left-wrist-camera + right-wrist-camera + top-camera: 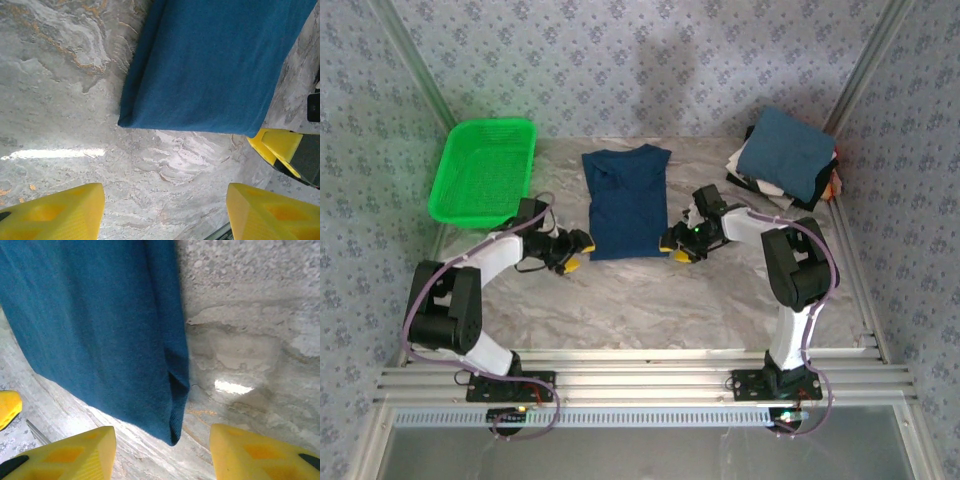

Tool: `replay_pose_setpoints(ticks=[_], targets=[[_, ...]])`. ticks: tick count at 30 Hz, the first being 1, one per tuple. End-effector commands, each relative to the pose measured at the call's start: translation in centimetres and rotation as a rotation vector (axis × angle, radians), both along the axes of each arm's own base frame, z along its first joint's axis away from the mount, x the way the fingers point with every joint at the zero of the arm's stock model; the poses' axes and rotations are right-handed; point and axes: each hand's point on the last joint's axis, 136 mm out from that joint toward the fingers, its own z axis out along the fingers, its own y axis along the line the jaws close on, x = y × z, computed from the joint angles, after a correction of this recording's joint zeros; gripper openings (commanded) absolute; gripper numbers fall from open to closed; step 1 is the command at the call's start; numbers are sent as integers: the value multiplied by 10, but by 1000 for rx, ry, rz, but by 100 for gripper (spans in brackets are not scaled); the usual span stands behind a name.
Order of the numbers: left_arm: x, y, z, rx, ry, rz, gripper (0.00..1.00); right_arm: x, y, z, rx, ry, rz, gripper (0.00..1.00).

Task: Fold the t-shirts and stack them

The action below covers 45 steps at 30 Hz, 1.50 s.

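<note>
The shirt's near corner (592, 258) (123, 122) is still outside the open yellow fingers, so the robot's left gripper should next go down and toward the right gripper, onto that corner beside it.
A dark blue t-shirt (627, 200) lies folded into a long strip in the middle of the table, collar at the far end. My left gripper (578, 252) stands open just off its near left corner (131, 119), nothing between its yellow fingers (55, 215). At the near right corner (172, 432) my right gripper (672, 248) is open too, and the tip of the cloth (100, 330) is between its yellow fingers (260, 455). At the back right sits a stack of folded t-shirts (785, 155) with a teal-blue one on top.
A bright green mesh basket (480, 170) stands at the back left. Patterned walls close in the table (620, 300) on three sides. An aluminium rail (620, 375) runs along the near edge by the arm bases.
</note>
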Motion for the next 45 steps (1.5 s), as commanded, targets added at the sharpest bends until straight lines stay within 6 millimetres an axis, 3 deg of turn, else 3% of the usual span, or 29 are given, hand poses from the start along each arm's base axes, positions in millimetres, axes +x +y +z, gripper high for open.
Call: replay_pose_setpoints(ticks=[1, 13, 20, 26, 31, 32, 38, 41, 45], targets=[[13, -7, 5, -49, -41, 15, 65, 6, 4, -2, 25, -15, -18, 55], [16, -14, -25, -58, 37, 39, 62, 13, 19, -6, 65, -7, -20, 54], [24, -33, -35, -105, 47, 41, 61, 16, 24, -8, 69, -3, -21, 52], [37, -34, -36, -83, 38, 45, 58, 17, 29, -10, 71, 2, -18, 49], [47, -41, -37, -80, 42, 25, 43, 18, 31, -18, 67, 22, -31, 42], [46, -41, -38, -74, 43, 21, 39, 29, 35, -9, 78, -4, -35, 38], [41, -38, -38, -42, 49, -6, 14, 41, 36, -6, 91, -10, -61, 13], [34, -35, -39, -30, 56, -10, 1, 36, 37, 0, 94, -9, -53, 4], [18, -25, -38, 20, 59, -22, 0, 16, 28, 0, 79, 23, -57, 0]])
